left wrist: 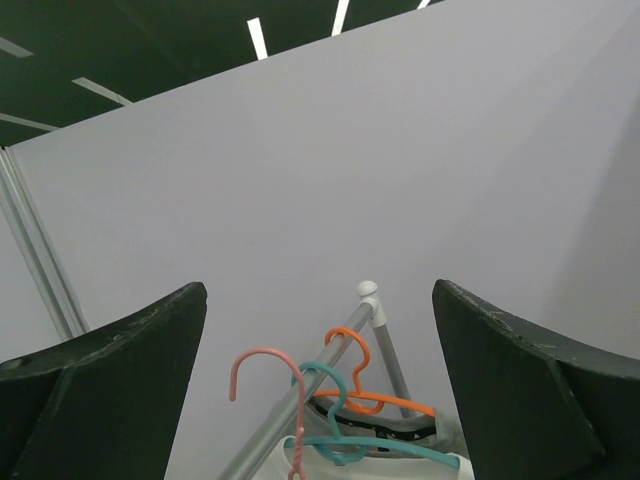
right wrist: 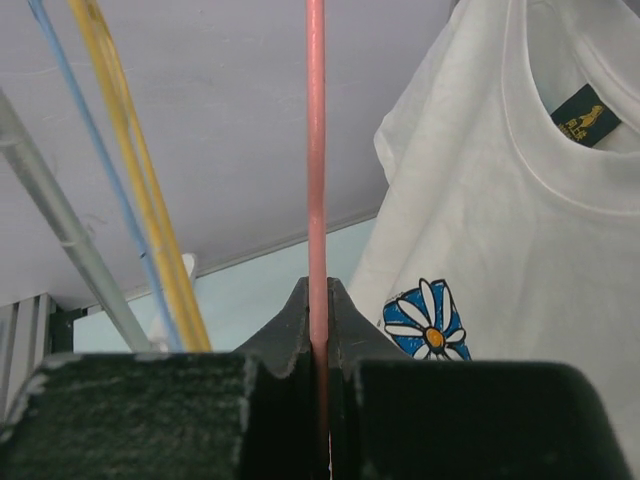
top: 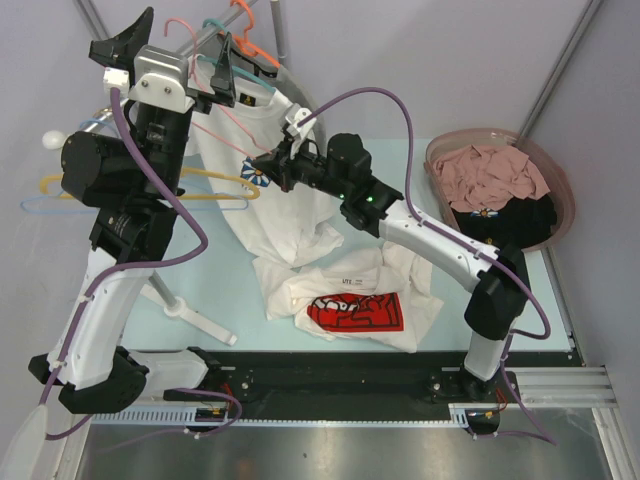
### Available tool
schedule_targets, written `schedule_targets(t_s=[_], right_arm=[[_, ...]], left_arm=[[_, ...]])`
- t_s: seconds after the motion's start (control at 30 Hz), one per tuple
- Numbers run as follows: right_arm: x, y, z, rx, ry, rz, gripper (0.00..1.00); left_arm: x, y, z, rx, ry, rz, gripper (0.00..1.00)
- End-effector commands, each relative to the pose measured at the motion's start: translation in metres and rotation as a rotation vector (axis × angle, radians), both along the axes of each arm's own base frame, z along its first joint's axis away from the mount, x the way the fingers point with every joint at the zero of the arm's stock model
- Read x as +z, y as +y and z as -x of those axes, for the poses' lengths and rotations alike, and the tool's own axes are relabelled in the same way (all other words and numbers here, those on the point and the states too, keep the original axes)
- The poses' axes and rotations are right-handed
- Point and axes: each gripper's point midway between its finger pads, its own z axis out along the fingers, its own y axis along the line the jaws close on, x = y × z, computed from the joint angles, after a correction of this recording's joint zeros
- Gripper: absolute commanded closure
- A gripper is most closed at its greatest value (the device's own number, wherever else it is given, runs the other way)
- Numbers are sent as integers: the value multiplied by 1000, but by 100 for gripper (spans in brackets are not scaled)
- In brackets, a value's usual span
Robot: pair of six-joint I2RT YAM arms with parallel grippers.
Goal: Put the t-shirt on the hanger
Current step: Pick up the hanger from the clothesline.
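The right gripper swings the hanger from the grey bar toward the basket's near rim (top: 453, 220) next and releases the hanger's pink bar there. The t-shirt lies clear of the rack.
The t-shirt (top: 350, 300), white with a red chest print, lies crumpled on the table between the two arms. The pale-pink hanger (top: 178, 24) is up at the rack. Its hook (left wrist: 262, 372) shows between my left gripper's spread fingers, beside the grey rail. My right gripper (right wrist: 318, 335) is shut on the hanger's thin pink bar (right wrist: 316, 180), and it also shows in the top view (top: 270, 165). My left gripper (top: 175, 52) is open and empty, raised near the hook.
A white daisy-print t-shirt (top: 250, 190) hangs on a teal hanger (left wrist: 380, 445) on the rail (left wrist: 300, 410), next to an orange hanger (left wrist: 370, 395). Yellow (top: 200, 192) and blue hangers hang at the left. A basket (top: 563, 185) of clothes stands at the right.
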Motion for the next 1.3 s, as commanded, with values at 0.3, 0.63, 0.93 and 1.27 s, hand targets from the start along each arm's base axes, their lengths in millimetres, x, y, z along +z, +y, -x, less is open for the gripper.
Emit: schedule_targets(t_s=[0.3,0.63,0.93,1.27], right_arm=[[42,-96,25,96,-104,30,100],[-34,-230,54,96,75,391,100],[-90,-349,123,60,184,573,100],[-107,-362,170,77,137,606,100]], left_arm=[[-42,-46,-15,-204,152,-80,0],[-94,-122,12,-642,265,-230,0],[-195,-167,21,-871,426,-456,3],[-349,-157,30,-877,557,-739,10]])
